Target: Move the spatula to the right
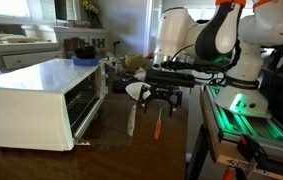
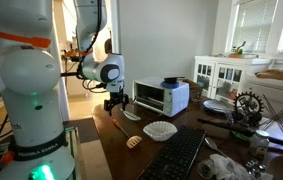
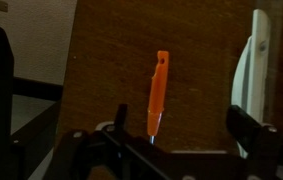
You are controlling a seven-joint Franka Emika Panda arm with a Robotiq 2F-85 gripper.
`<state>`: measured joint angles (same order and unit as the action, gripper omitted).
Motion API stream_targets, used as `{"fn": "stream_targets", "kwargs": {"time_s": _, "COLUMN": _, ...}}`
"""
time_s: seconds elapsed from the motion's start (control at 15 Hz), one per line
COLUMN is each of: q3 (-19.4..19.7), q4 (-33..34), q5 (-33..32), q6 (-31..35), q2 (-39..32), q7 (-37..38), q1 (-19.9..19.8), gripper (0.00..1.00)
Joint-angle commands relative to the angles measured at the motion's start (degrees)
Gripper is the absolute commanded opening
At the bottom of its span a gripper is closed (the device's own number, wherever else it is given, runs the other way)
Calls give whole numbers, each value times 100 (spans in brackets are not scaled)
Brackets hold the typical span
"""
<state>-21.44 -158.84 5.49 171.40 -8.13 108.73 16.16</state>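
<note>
My gripper will next lower and move toward the left in the wrist view onto the spatula's orange handle, because it lies below, nearer one open finger.
The spatula is a thin orange-red stick lying on the dark wooden table, and it also shows in an exterior view. My gripper hovers just above it with its fingers wide apart. The spatula's near end sits between the fingers, close to the left one, and neither finger touches it. The gripper shows in both exterior views. The white handle of the toaster oven's open glass door lies beside the spatula, outside the right finger, and shows in an exterior view.
A white toaster oven stands on the table next to the spatula. A white scalloped dish, a black keyboard and a small orange item lie nearer one table edge. The arm's base stands beside the table.
</note>
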Motion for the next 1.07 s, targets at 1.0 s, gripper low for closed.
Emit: {"fn": "stream_targets", "kwargs": {"time_s": 1.0, "q3": 1189, "q4": 30, "q5": -877, "q6": 375, "q2": -712, "q7": 1286, "q1": 1552, "gripper": 91}}
